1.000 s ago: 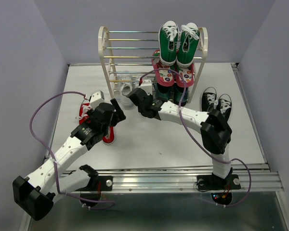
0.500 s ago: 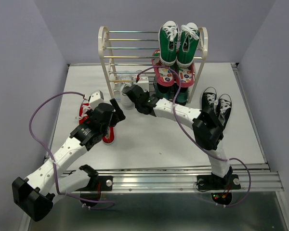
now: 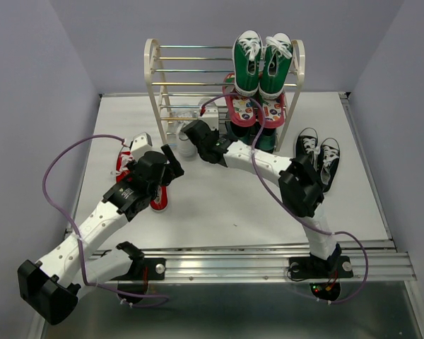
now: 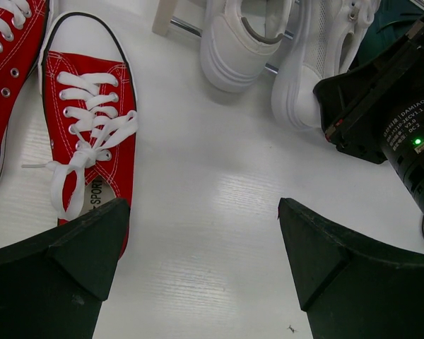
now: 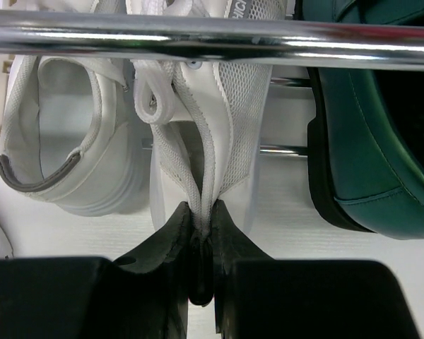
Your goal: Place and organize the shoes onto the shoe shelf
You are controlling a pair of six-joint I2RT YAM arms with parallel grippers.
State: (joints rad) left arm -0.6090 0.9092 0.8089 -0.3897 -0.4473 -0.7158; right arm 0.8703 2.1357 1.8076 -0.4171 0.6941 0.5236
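The held sneaker is lined up beside its mate over the shoe shelf's bottom rods, so my right gripper should next ease down and slightly outward and release its heel.
The shoe shelf [image 3: 153, 78] stands at the back of the table. My right gripper [image 3: 192, 134] reaches under its lower rods and is shut [image 5: 202, 212] on the heel of a white sneaker [image 5: 212, 106]. The second white sneaker [image 5: 71, 155] lies just left of it. Both white sneakers [image 4: 244, 35] also show in the left wrist view. My left gripper [image 3: 171, 159] is open and empty [image 4: 205, 240] over bare table. A red sneaker [image 4: 92, 134] lies beside its left finger, and the other red one [image 3: 125, 161] lies further left. The black pair [image 3: 318, 152] stands right of the shelf.
Green high-tops [image 3: 261, 63] sit on the shelf's top right, with pink flip-flops [image 3: 254, 109] below them. A dark green shoe [image 5: 367, 141] lies right of the held sneaker. A shelf rod [image 5: 212, 39] crosses just above it. The right gripper's body [image 4: 389, 113] is close to my left gripper.
My right gripper has moved left and back toward the shelf, carrying the white sneaker in under the lower rods. The left arm has not moved.
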